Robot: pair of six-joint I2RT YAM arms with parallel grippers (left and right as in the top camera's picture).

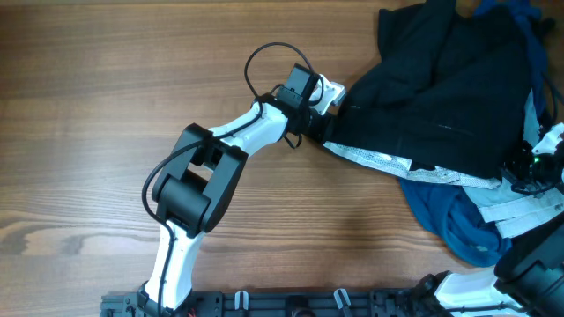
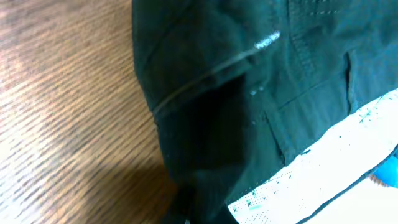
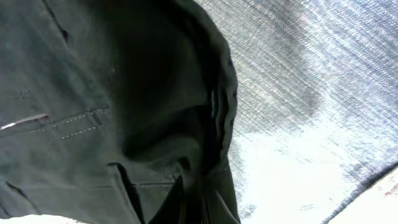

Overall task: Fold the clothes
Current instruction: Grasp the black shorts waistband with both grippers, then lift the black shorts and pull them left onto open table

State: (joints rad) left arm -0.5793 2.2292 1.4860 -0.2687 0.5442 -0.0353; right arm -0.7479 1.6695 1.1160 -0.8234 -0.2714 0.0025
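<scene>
The bare far tabletop lies outward and to the gripper's left in the overhead view. My left gripper needs to lift, then lower there to release the waistband.
A dark black-green garment lies spread over a heap of clothes at the right of the table. My left gripper is at its left edge, shut on the dark fabric; its fingertips are hidden by the cloth. My right gripper is at the garment's right edge, shut on a fold of the same dark fabric. Along its front edge shows its white patterned waistband lining, and under it lies a blue garment.
Bare wooden table fills the left and middle. The pile of clothes takes up the right side up to the table's far right edge. A pale grey-white textile lies right of the dark fold in the right wrist view.
</scene>
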